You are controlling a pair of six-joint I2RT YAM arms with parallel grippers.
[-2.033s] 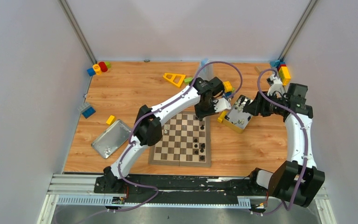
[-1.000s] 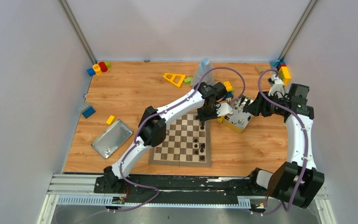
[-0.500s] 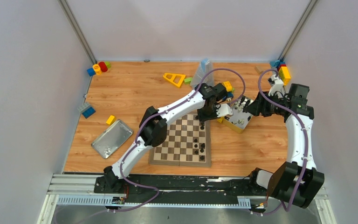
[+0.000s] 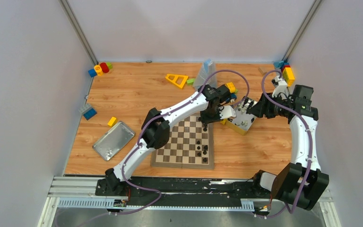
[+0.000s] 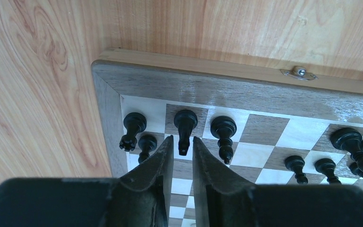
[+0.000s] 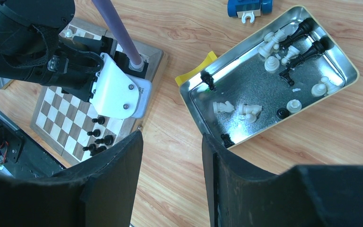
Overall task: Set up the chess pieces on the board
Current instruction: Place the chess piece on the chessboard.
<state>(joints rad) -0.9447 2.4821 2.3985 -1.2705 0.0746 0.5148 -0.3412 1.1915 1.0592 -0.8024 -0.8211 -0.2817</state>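
I will lower my right gripper outward next, onto the black piece at the tin's far side (image 6: 317,49). The piece is outward and below the gripper's open fingers, and Black's row has gaps.
The board (image 4: 172,153) lies in the middle of the table. Its far border shows in the left wrist view (image 5: 227,90). My left gripper (image 4: 205,124) hangs over the board's far right corner. Its jaws (image 5: 183,138) stand slightly open around the top of a black piece (image 5: 185,124), which stands on a back-row square with a gap on each side. Other black pieces (image 5: 223,130) stand beside it. My right gripper (image 4: 248,106) is half open and empty (image 6: 172,142) above the wood beside the tin box (image 6: 255,78), which holds several black and white pieces (image 6: 271,64).
A silver lid (image 4: 113,140) lies left of the board. A yellow triangle (image 4: 177,79) and a clear block (image 4: 205,71) sit at the back. Coloured blocks sit at the far left (image 4: 100,69), far right (image 4: 287,73) and left edge (image 4: 90,112). A yellow block (image 6: 196,71) lies against the tin.
Two seconds ago my left gripper was a little further left; it has moved right to the board's far right corner and has come down a little and opened its jaws slightly. The right arm has barely moved.
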